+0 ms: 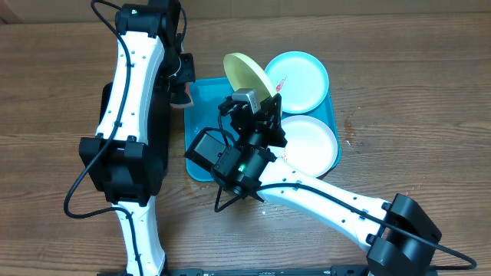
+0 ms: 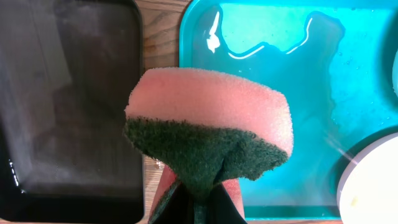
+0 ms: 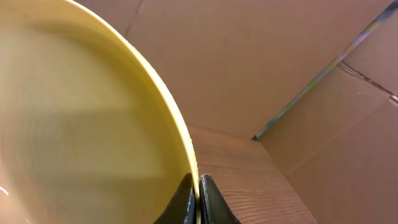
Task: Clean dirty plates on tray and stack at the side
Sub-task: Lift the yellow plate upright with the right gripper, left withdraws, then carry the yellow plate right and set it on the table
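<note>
Next, my right gripper tilts the plate flat and lowers to the bare wood beside the tray [image 1: 382, 120], since this lies below and to its right in the overhead view.
My right gripper [image 1: 263, 102] is shut on the rim of the lime-green plate [image 1: 247, 75], which it holds up on edge above the back of the teal tray [image 1: 201, 146]. In the right wrist view that plate [image 3: 81, 124] fills the left side, its rim pinched between the closed fingertips of the gripper [image 3: 199, 186]. The cyan plate [image 1: 299, 80], with a red smear, and the white plate [image 1: 311, 143] lie flat on the tray's right half. My left gripper [image 2: 199, 208] is shut on a pink sponge with a green scouring side [image 2: 208, 124], over the tray's left rim.
A black tray [image 2: 68, 93] lies directly left of the teal tray [image 2: 280, 74], which has a film of water on its floor. The white plate's edge [image 2: 373, 180] shows at lower right. Cardboard walls stand behind the wooden table.
</note>
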